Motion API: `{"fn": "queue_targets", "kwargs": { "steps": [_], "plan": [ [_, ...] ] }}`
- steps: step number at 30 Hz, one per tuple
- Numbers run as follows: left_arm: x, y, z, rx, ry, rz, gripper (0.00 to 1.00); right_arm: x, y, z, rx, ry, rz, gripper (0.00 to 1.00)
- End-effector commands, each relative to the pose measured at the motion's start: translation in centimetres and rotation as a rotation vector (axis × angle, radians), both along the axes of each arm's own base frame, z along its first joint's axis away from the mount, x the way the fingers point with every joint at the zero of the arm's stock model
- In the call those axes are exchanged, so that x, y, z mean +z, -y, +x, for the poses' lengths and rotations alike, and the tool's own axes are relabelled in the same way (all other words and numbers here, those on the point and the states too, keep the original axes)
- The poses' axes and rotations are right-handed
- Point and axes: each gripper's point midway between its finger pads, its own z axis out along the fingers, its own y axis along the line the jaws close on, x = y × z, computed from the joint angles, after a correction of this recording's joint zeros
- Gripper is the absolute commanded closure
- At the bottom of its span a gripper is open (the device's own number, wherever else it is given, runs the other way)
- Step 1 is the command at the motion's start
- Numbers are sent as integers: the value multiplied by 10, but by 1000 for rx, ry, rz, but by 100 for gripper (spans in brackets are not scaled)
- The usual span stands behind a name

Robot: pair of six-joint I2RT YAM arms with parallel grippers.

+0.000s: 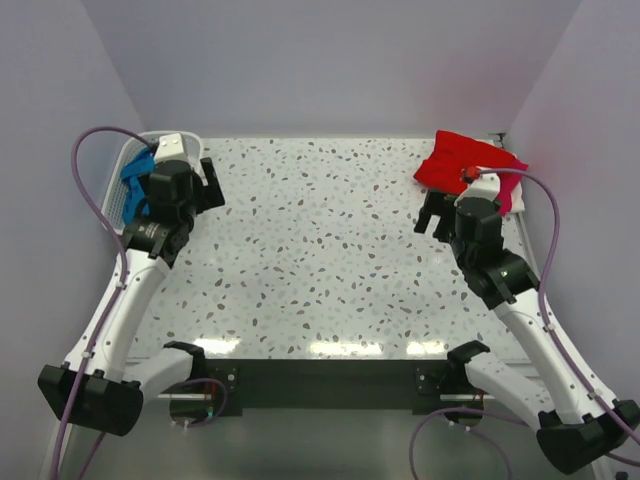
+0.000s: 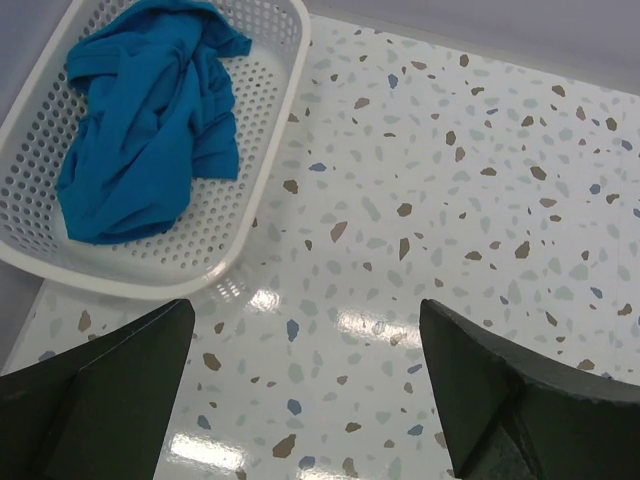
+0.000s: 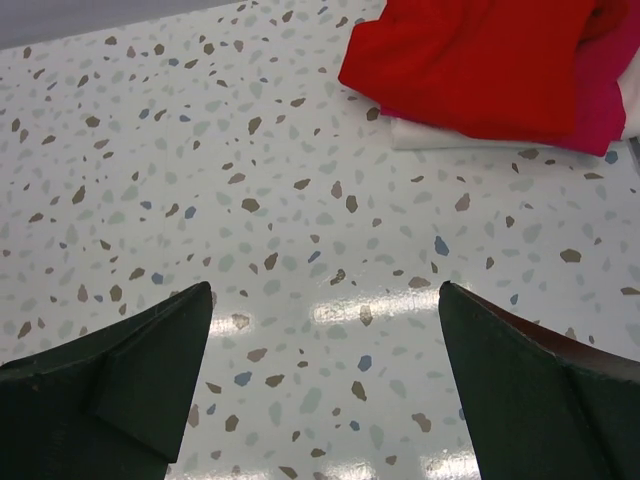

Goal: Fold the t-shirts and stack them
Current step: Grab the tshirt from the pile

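Note:
I will move my left gripper over the basket rim next and down onto the blue t-shirt's bunched middle [image 1: 135,182] [image 2: 152,125], because the blue t-shirt is below it, to its left in the top view.
The bright blue t-shirt [image 2: 150,120] lies crumpled in the white mesh basket [image 2: 262,190] at the table's far left; it also shows in the top view [image 1: 135,180]. The red t-shirt [image 3: 480,60] lies folded at the far right, on top of the magenta-pink t-shirt [image 3: 605,95]; both show in the top view, red [image 1: 460,160] and pink [image 1: 508,190]. My left gripper [image 2: 305,330] is open and empty over bare table, just right of the basket. My right gripper [image 3: 325,305] is open and empty over bare table, short of the red shirt.
A white cloth edge [image 3: 440,138] pokes out under the red and pink shirts. Grey walls close in the table on the left, back and right. The speckled tabletop [image 1: 320,250] stretches between the two arms.

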Motion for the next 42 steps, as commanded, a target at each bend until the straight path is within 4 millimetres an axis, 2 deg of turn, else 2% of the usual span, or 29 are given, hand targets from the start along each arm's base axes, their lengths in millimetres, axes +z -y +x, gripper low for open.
{"fn": "queue_targets", "kwargs": {
  "steps": [1,7,11,12,13,14,15,16,17,19,20,22,23,25,26,27,28,29,30,31,32,34,37,40,42],
  "plan": [
    [23,-8,-2,36,67,15,0,15,6,0,-37,64,20,1],
    [21,-14,-5,50,60,46,0,15,8,-2,-49,60,24,1],
    [22,-6,-1,-27,69,78,0,14,9,-3,-52,57,21,1],
    [25,6,7,-96,93,69,0,14,10,-4,-58,56,20,1],
    [26,9,12,-122,92,82,0,13,11,-4,-60,54,18,1],
    [12,10,23,-125,39,102,0,11,11,-5,-62,49,16,1],
    [6,5,25,-101,1,122,0,10,11,-6,-64,49,22,2],
    [11,1,32,-85,-8,138,0,8,11,-7,-64,44,26,1],
    [-1,-11,42,-51,-46,151,0,6,10,-7,-62,38,30,1],
    [1,-25,56,-37,-34,112,0,3,9,-10,-63,31,49,1],
    [-6,-52,65,25,-39,65,0,-2,9,-11,-63,23,53,1],
    [-5,-80,76,83,-25,-7,0,-4,9,-14,-63,22,70,1],
    [-17,-105,82,141,-52,-14,0,-9,9,-16,-64,15,74,1],
    [-18,-127,91,208,-55,7,0,-11,10,-19,-68,20,91,1],
    [-36,-141,97,245,-105,14,0,-14,9,-21,-64,17,96,1],
    [-40,-151,99,286,-119,32,0,-16,9,-22,-66,16,103,1],
    [-38,-158,106,303,-114,35,0,-16,9,-23,-69,19,109,1],
    [-53,-166,113,324,-142,39,0,-18,9,-25,-66,20,113,1],
    [-58,-170,117,331,-150,40,0,-20,10,-26,-69,17,115,1],
    [-56,-172,124,330,-146,50,0,-21,10,-27,-72,15,116,1],
    [-75,-174,130,332,-191,51,0,-22,11,-28,-72,14,117,1],
    [-89,-180,141,333,-230,69,0,-23,10,-28,-67,7,117,1],
    [-105,-189,146,346,-275,79,0,-23,11,-29,-72,1,113,2],
    [-136,-202,147,375,-347,85,0,-27,11,-29,-82,-8,116,1],
    [-144,-205,149,373,-363,87,0,-28,11,-29,-86,-10,128,1]
  ]
}}
